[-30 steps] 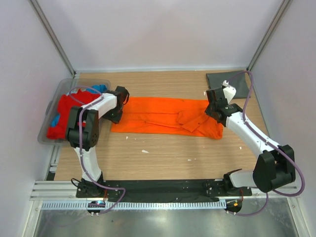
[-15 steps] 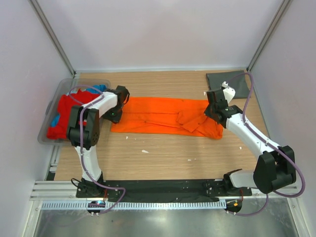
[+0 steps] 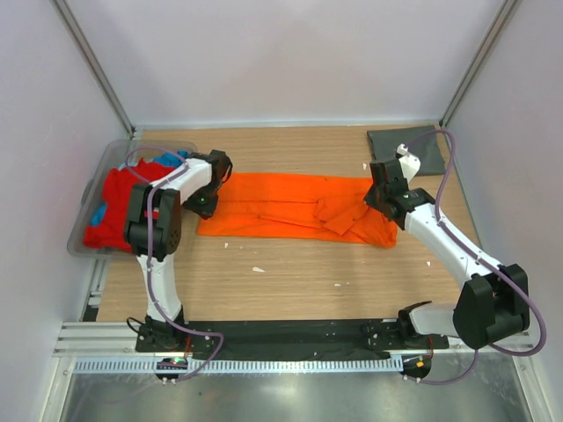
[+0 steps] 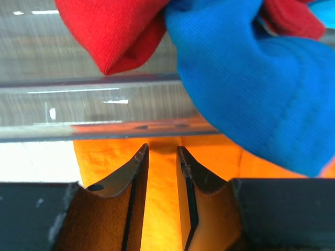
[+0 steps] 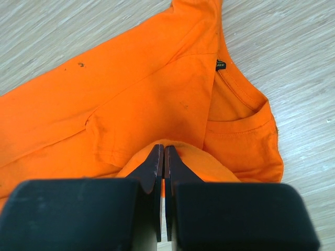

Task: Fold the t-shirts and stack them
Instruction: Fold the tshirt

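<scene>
The raised fold goes outward with my right gripper toward the cloth beside the collar tag next, then gets released, since this end's near edge sticks out.
The orange t-shirt lies folded into a long strip across the middle of the table. My left gripper is at its left end beside the tub; in the left wrist view the jaws stand narrowly apart with orange cloth between them. My right gripper is at the collar end, shut on a raised fold of the orange shirt. A dark grey t-shirt lies at the back right. Red and blue shirts are in the tub.
The clear plastic tub stands at the left edge; its wall is just ahead of the left fingers, with blue cloth and red cloth hanging over it. Bare wood table lies in front of the orange shirt.
The left gripper has stayed about where it was and the right gripper has hardly moved. The orange shirt lies about as before.
</scene>
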Tool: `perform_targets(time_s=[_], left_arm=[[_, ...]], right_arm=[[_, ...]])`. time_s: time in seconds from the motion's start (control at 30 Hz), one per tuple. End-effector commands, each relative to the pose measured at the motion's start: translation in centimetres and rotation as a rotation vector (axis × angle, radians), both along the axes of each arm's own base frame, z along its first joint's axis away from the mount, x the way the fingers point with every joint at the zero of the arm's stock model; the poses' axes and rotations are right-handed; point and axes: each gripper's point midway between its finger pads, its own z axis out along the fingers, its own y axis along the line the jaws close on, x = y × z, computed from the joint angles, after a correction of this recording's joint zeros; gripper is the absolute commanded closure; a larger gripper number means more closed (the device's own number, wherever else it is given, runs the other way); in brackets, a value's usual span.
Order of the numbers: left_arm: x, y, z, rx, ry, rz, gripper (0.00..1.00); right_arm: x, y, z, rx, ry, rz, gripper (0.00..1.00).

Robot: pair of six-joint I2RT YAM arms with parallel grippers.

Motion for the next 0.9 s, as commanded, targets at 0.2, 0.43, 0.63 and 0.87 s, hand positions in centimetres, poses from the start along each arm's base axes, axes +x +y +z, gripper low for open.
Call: perform_targets(time_s=[0.2,0.43,0.63,0.87], left_arm=[[0.1,1.0,0.0,0.060,0.012,0.006,0.81],[0.5,1.0,0.3,0.070,0.016,-0.015,1.00],[0.4,0.9,1.0,0.065,0.010,-0.019,1.00],[0.5,1.1,2.4,0.068,-0.028,-0.016,1.00]], right_arm=[[0.6,-0.1,2.1,0.026,-0.076,-0.014,0.99],[0.7,-0.1,2.4,0.026,-0.081,-0.016,0.99],[0.8,-0.1,2.8,0.025,-0.089,-0.019,0.99],[0.9,-0.1,3.7,0.035,-0.112,-0.024,0.99]])
